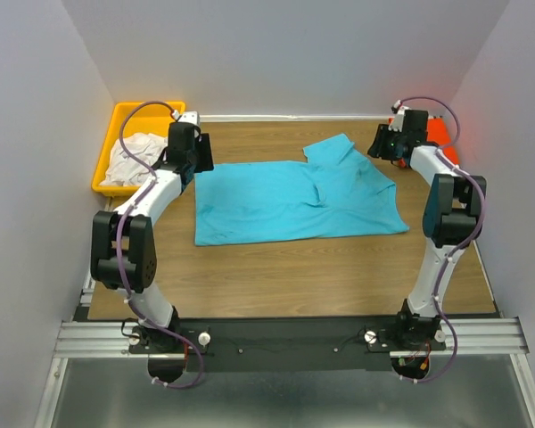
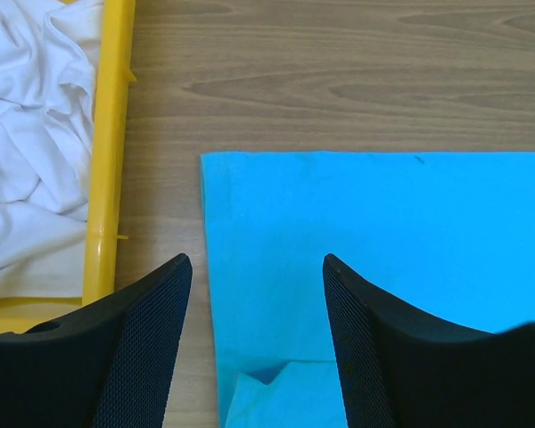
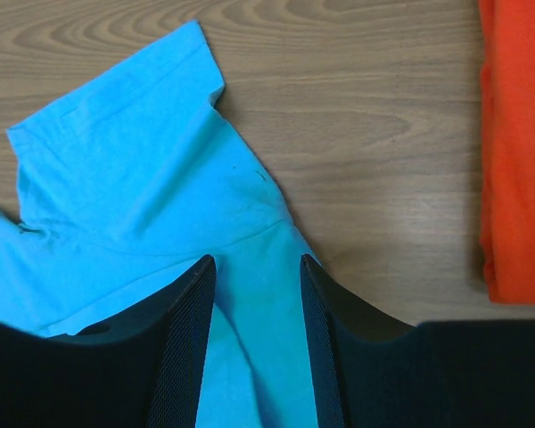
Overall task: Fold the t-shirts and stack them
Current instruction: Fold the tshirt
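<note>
I will next lower my right gripper onto the sleeve seam's outer end (image 1: 369, 163) and close it, because the turquoise shirt's edge facing the orange-red t-shirt (image 1: 440, 135) lies open below my fingers.
A turquoise-blue t-shirt (image 1: 285, 201) lies spread across the middle of the table, one sleeve sticking out at its far right. My left gripper (image 1: 199, 159) is open and empty above the shirt's far left corner; in the left wrist view (image 2: 254, 263) its fingers straddle the shirt's left edge (image 2: 383, 241). My right gripper (image 1: 383, 144) is open and empty above the shirt's right sleeve area (image 3: 143, 178), as the right wrist view (image 3: 257, 260) shows. A folded orange-red t-shirt (image 1: 440, 135) lies at the far right (image 3: 517, 152). White t-shirts (image 1: 134, 156) lie crumpled in the bin (image 2: 31, 134).
A yellow plastic bin (image 1: 111, 134) stands at the far left corner, its rim (image 2: 107, 160) just left of my left gripper. Bare wooden table (image 1: 294, 276) shows in front of the turquoise shirt. White walls close the workspace on three sides.
</note>
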